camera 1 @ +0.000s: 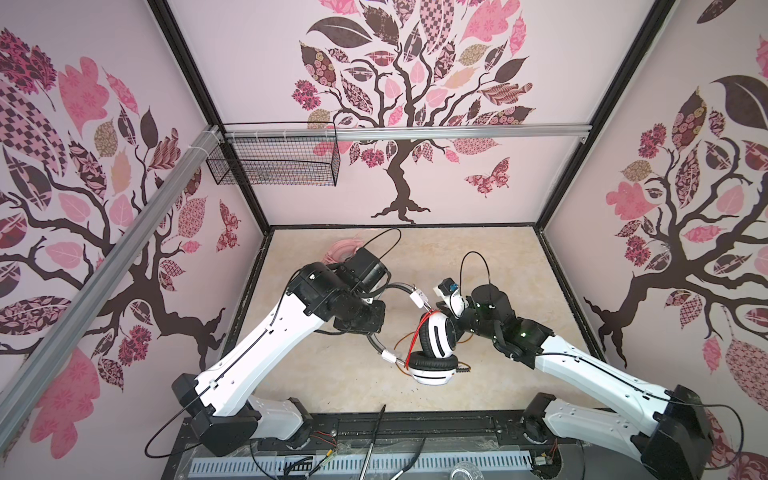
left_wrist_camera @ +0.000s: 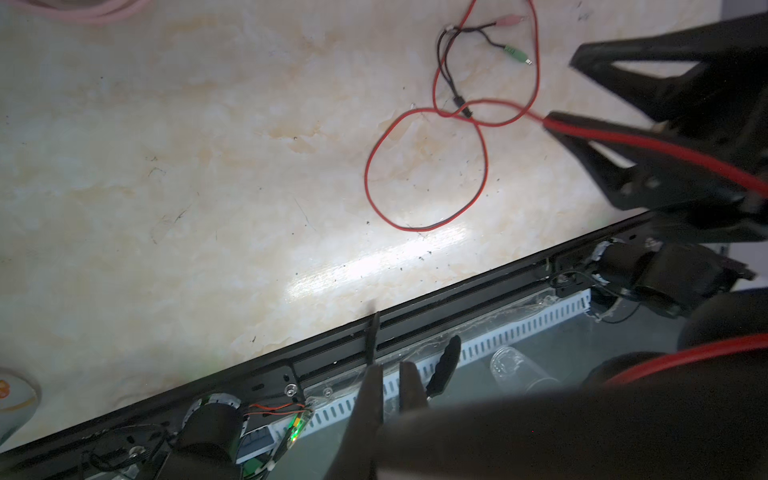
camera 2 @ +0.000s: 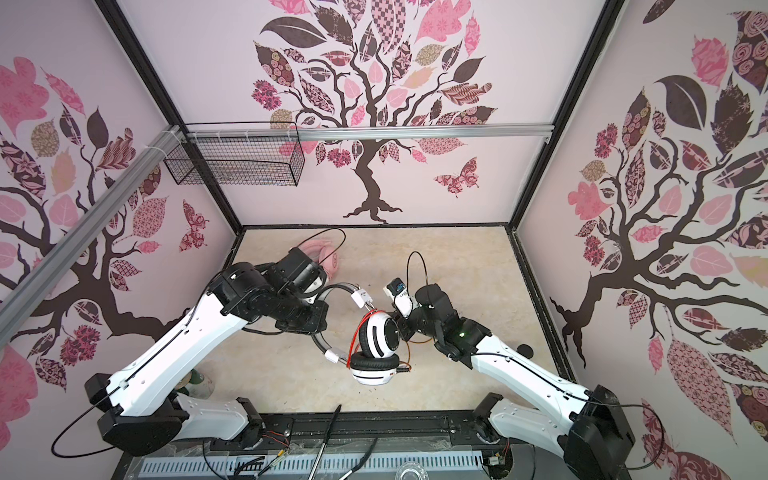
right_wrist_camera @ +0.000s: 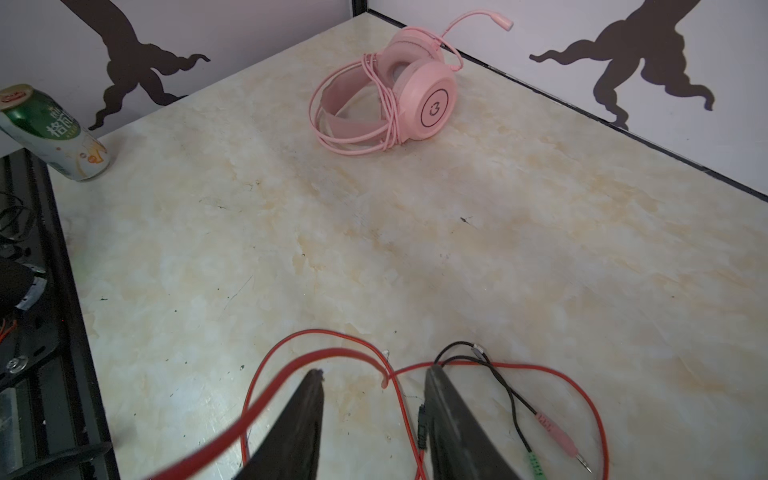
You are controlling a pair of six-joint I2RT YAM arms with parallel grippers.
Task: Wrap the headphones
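My right gripper needs to lower, draw back and close on the part of the red cord by the fingers, since the cord only drapes over one finger.
The white-and-black headphones [camera 1: 436, 336] [camera 2: 378, 336] hang above the table middle. My left gripper [left_wrist_camera: 390, 370] is shut on their headband [camera 1: 399, 289]; in both top views its jaws are hidden under the wrist. Their orange-red cord [left_wrist_camera: 424, 166] [right_wrist_camera: 498, 365] lies looped on the table, ending in pink and green plugs [right_wrist_camera: 557, 436]. My right gripper [right_wrist_camera: 374, 372] [camera 1: 446, 309] is open beside the upper ear cup; the cord drapes over one finger [right_wrist_camera: 307, 399] but is not clamped. The pink headphones [right_wrist_camera: 415, 95] [camera 2: 320, 253] lie at the far left with their cord wound round them.
A green-and-white drink can [right_wrist_camera: 54, 133] [camera 2: 199, 382] stands at the table's near left corner. A black wire basket [camera 1: 274, 158] hangs on the back wall rail. The black rail [left_wrist_camera: 415, 316] runs along the table's front edge.
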